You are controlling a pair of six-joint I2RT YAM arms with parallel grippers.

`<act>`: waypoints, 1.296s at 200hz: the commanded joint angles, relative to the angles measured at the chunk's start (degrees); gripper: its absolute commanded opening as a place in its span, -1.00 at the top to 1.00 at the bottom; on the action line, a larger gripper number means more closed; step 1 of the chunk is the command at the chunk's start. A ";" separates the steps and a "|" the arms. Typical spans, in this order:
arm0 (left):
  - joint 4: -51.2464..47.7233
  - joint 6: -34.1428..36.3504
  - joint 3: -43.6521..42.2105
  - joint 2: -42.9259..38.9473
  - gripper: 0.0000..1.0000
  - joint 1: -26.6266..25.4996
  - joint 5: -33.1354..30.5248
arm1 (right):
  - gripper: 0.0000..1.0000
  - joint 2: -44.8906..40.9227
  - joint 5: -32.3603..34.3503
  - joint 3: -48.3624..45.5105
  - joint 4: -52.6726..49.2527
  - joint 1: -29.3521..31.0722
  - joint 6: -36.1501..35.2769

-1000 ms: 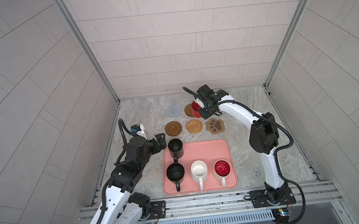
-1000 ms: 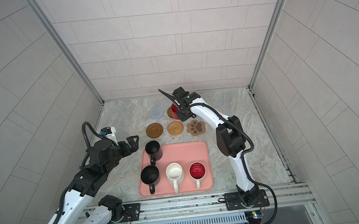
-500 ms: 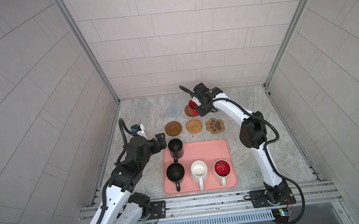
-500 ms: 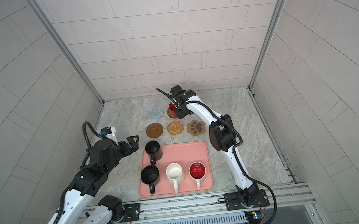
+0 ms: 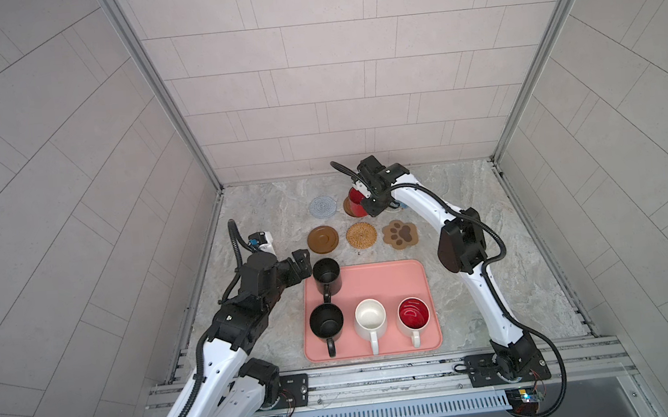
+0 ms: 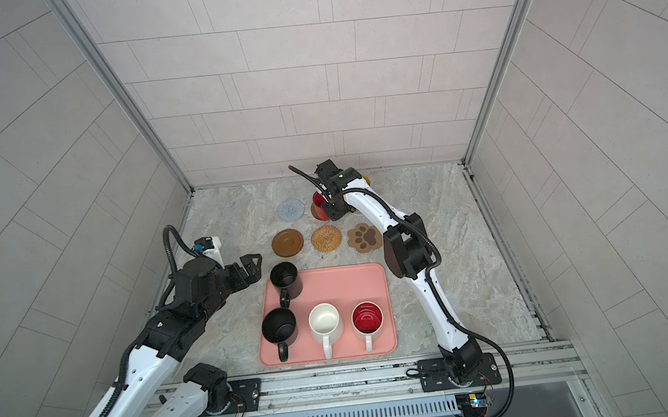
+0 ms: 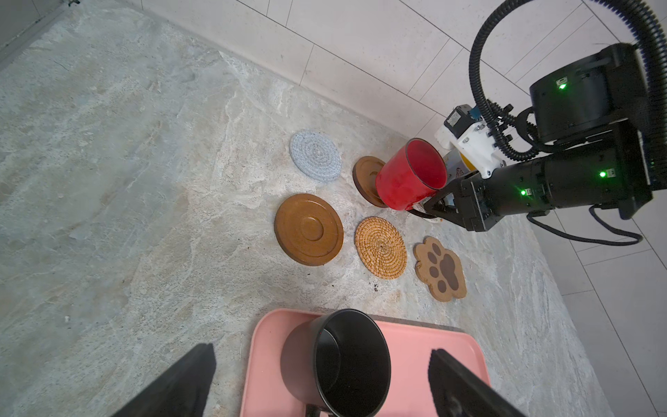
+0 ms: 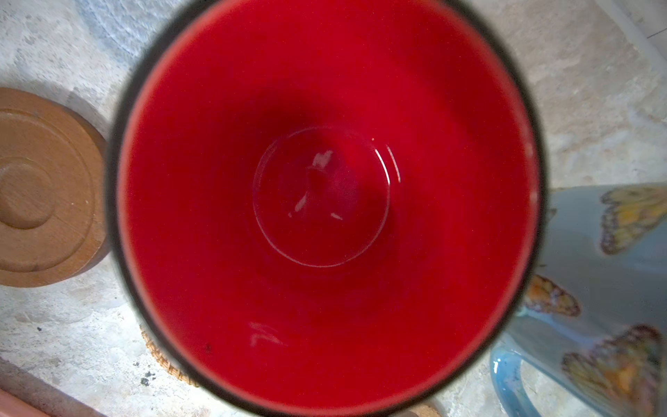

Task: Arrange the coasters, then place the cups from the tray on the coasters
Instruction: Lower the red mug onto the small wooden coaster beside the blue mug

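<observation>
My right gripper should move outward and down to the back brown disc next and release the red cup there, as the cup sticks out over the disc's near edge.
My right gripper [image 7: 432, 207] is shut on the red cup [image 5: 356, 201], which hangs tilted low over the back brown disc coaster [image 7: 366, 177]; its red inside fills the right wrist view [image 8: 325, 198]. I cannot tell whether cup and disc touch. In the front row lie a brown disc [image 5: 322, 239], a rattan coaster [image 5: 361, 235] and a paw coaster [image 5: 400, 234], with a grey-blue woven coaster [image 5: 322, 207] behind. My left gripper [image 7: 321, 382] stands open to the left of a black cup [image 5: 327, 275] at the back left corner of the pink tray [image 5: 385, 282], not touching it.
On the tray also stand a second black cup [image 5: 326, 323], a white cup [image 5: 370, 316] and a white cup with a red inside [image 5: 414, 314]. A light blue butterfly cup [image 8: 606, 289] stands right beside the red cup. Tiled walls close in the back and sides.
The right arm has carried the red cup a little to the left, over the back brown disc, and its elbow has swung left. The left arm has moved slightly to the right.
</observation>
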 commanded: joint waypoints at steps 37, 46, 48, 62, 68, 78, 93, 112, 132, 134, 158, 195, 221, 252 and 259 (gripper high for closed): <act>1.74 -0.56 -0.72 0.28 -1.00 -0.11 0.41 | 0.83 1.70 -0.50 5.90 2.12 -0.40 -1.43; 1.72 -0.53 -0.80 0.27 -1.00 -0.15 0.37 | 0.83 2.33 -0.35 6.77 1.86 -0.41 -1.37; 1.75 -0.54 -0.80 0.25 -1.00 -0.15 0.37 | 0.83 2.45 -0.33 6.92 1.81 -0.41 -1.41; 1.85 -0.52 -0.80 0.34 -1.00 -0.15 0.23 | 0.82 2.92 -0.06 7.25 2.02 -0.56 -1.43; 1.85 -0.58 -0.80 0.46 -1.00 -0.15 0.19 | 0.82 3.08 -0.06 7.26 2.15 -0.54 -1.43; 1.93 -0.57 -0.77 0.47 -1.00 -0.15 0.20 | 0.82 3.27 -0.12 7.30 2.45 -0.69 -1.43; 2.01 -0.52 -0.80 0.70 -1.00 -0.15 0.19 | 0.82 3.51 -0.13 7.42 2.72 -0.73 -1.44; 2.20 -0.52 -0.79 1.12 -1.00 -0.15 0.35 | 0.82 3.67 -0.10 7.61 2.94 -0.97 -1.55; 2.38 -0.61 -0.64 1.39 -1.00 -0.15 0.55 | 0.81 3.64 -0.19 7.67 3.26 -1.19 -1.52; 2.40 -0.61 -0.63 1.52 -1.00 -0.08 0.55 | 0.81 3.70 -0.22 7.62 3.28 -1.29 -1.54; 2.56 -0.69 -0.54 1.57 -1.00 -0.15 0.55 | 0.80 3.89 -0.18 7.70 3.42 -1.41 -1.78; 2.47 -0.78 -0.62 1.51 -1.00 -0.15 0.33 | 0.79 4.43 -0.91 7.70 3.42 -1.64 -1.65; 2.45 -0.79 -0.47 1.52 -1.00 -0.15 0.28 | 0.78 4.68 -1.07 7.71 3.36 -1.59 -1.57; 2.38 -0.78 -0.45 1.46 -1.00 -0.14 0.22 | 0.75 4.90 -1.11 7.70 3.59 -1.62 -1.43; 2.33 -0.78 -0.46 1.39 -1.00 -0.15 0.24 | 0.75 5.01 -1.12 7.70 3.55 -1.69 -1.35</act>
